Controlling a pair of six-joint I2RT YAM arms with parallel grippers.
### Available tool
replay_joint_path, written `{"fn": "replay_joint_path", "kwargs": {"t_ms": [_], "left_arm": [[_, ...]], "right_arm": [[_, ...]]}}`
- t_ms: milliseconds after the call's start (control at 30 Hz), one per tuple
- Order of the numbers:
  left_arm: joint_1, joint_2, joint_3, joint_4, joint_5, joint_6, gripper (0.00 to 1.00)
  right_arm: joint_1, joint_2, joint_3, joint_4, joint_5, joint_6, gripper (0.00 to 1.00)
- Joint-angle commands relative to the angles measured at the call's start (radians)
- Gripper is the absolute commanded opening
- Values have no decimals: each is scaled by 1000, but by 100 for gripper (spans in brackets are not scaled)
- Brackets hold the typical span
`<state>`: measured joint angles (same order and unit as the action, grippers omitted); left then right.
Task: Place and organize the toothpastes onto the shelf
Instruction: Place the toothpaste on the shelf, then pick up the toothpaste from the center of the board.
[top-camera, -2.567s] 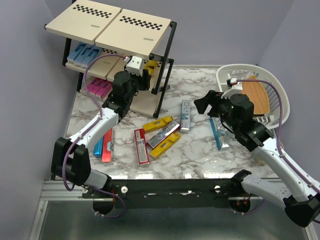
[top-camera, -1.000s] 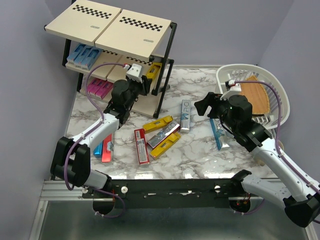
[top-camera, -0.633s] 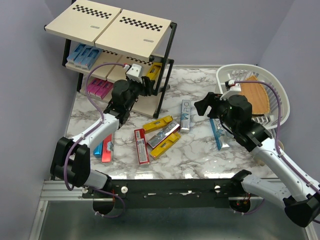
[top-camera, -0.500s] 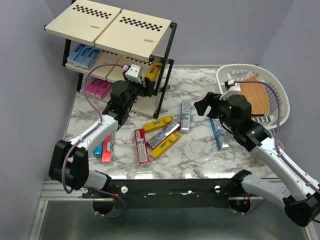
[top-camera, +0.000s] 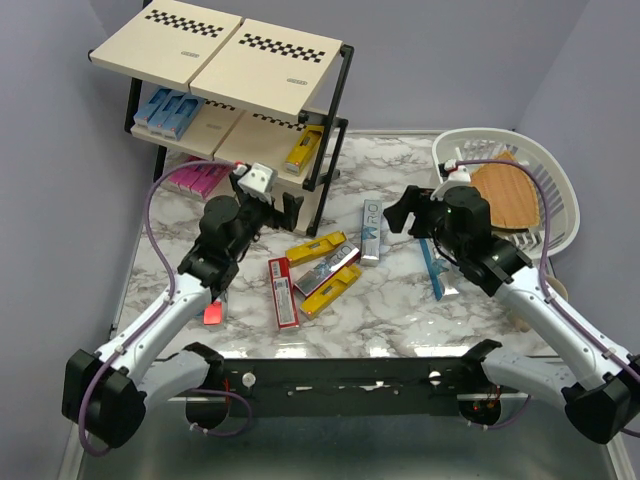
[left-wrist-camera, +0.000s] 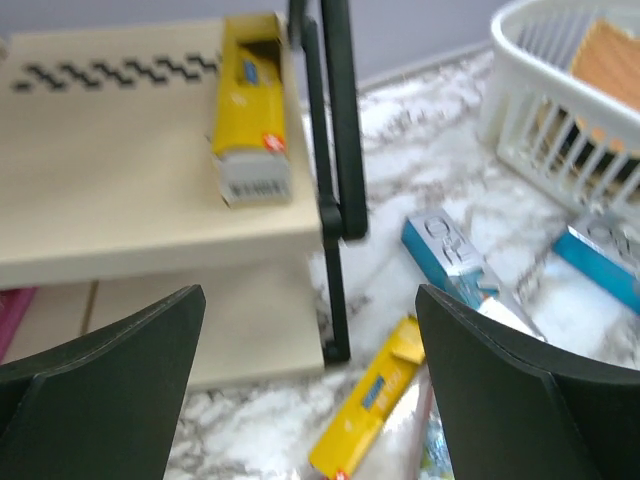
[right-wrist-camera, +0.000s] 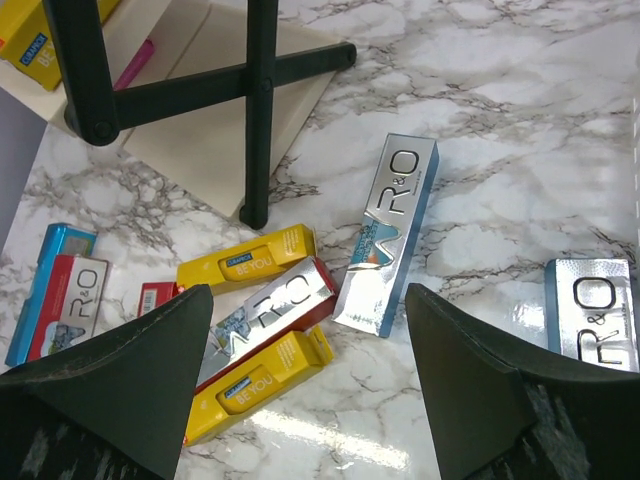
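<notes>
My left gripper is due next to go to the yellow toothpaste by the shelf leg, which matches the shelved one, and should tilt and lower onto its end by the red toothpaste.
The shelf stands at the back left. One yellow toothpaste lies on its middle board, also seen in the left wrist view. Blue toothpastes and pink toothpastes sit on the boards further left. My left gripper hangs open and empty in front of the shelf, apart from the yellow box. Several loose toothpastes lie mid-table: yellow, silver-red, yellow, red, silver-teal. My right gripper is open above them, holding nothing.
A white basket with a wooden board stands at the back right. A blue box lies beside it. A red box shows partly under my left arm. The shelf's black leg is close ahead of the left gripper.
My left gripper opened and let go of the yellow toothpaste on the shelf's middle board, then drew back toward the near side. The right arm has barely moved.
</notes>
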<state>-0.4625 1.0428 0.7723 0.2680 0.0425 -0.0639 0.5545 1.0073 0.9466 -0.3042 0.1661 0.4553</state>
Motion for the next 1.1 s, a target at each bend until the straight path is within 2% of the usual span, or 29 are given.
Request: {"fn": "replay_joint_path", "kwargs": {"t_ms": [0, 167, 300, 633, 833, 1067], "left_arm": [[-56, -92, -103, -197, 32, 27, 99], [-62, -135, -162, -297, 54, 19, 99], [-57, -98, -200, -274, 83, 59, 99], [36, 175, -72, -335, 292, 260, 99], [39, 324, 53, -490, 290, 397, 99], [38, 433, 91, -532, 244, 443, 96]], "right_arm": [[-5, 22, 3, -35, -23, 17, 86], [-5, 33, -12, -36, -37, 29, 86], [-5, 37, -22, -33, -53, 23, 86], [-5, 27, -42, -27, -99, -24, 86], [-5, 19, -55, -15, -96, -40, 86], [-5, 24, -54, -13, -96, -44, 86]]}}
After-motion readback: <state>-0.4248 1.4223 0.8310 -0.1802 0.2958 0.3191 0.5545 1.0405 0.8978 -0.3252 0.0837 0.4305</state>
